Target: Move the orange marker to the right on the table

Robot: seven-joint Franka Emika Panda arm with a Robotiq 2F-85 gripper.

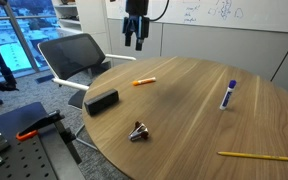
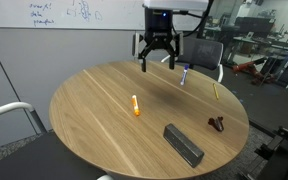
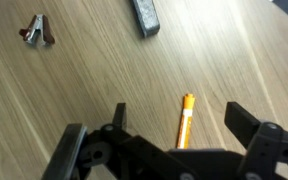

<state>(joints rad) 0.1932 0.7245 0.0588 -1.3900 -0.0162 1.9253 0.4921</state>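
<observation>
The open gripper goes down next from high above the table around the orange marker's middle (image 1: 144, 81) (image 3: 185, 127), one fingertip along each side. The marker lies flat far below.
The orange marker (image 1: 144, 81) lies flat on the round wooden table (image 1: 184, 110). It also shows in an exterior view (image 2: 135, 105) and in the wrist view (image 3: 186, 118), where it lies between my fingers, far below them. My gripper (image 1: 135, 40) hangs high above the table, open and empty, fingers pointing down. It also shows in an exterior view (image 2: 156, 60) and in the wrist view (image 3: 179, 125).
A blue-and-white marker (image 1: 228, 94), a yellow pencil (image 1: 256, 156), a black rectangular block (image 1: 101, 101) and a small staple remover with dark red grips (image 1: 138, 131) lie on the table. A black chair (image 1: 69, 55) stands by the table edge.
</observation>
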